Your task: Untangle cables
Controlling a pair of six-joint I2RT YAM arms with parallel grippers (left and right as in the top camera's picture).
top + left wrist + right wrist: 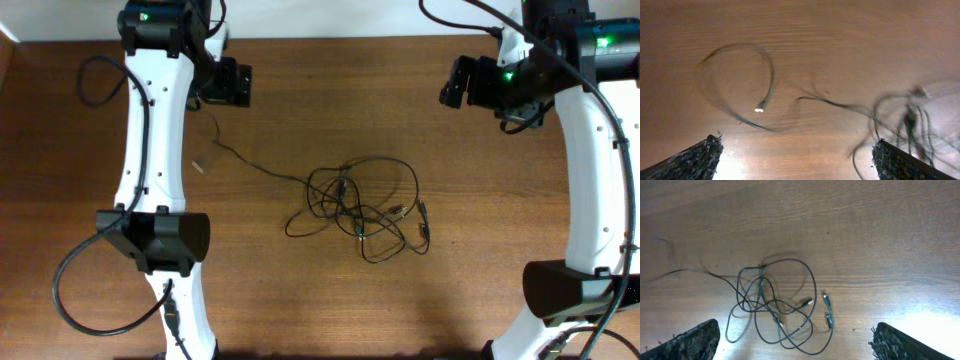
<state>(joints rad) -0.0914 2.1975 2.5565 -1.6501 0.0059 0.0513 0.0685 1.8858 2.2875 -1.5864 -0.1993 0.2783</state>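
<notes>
A piece of cable where loops spread out gets my left gripper next, as it turns, moves back over the bundle's edge facing my left gripper (309,192) (873,116), then lowers onto it.
The cables (365,205) lie in a tangled bundle of thin black loops at the table's middle, with small silvery plug ends. One strand runs left from the bundle to a plug end (200,165) near the left arm. In the left wrist view this strand curls to a silvery plug (760,108), with the bundle (910,120) blurred at right. In the right wrist view the bundle (780,307) lies clear of the fingers. My left gripper (797,160) is open and empty, above the table. My right gripper (795,342) is open and empty, above bare table behind and to the right of the bundle.
The brown wooden table (320,110) fills the view. The white left arm (155,130) stands along the left side and the white right arm (590,150) along the right side, each with thicker black cabling.
</notes>
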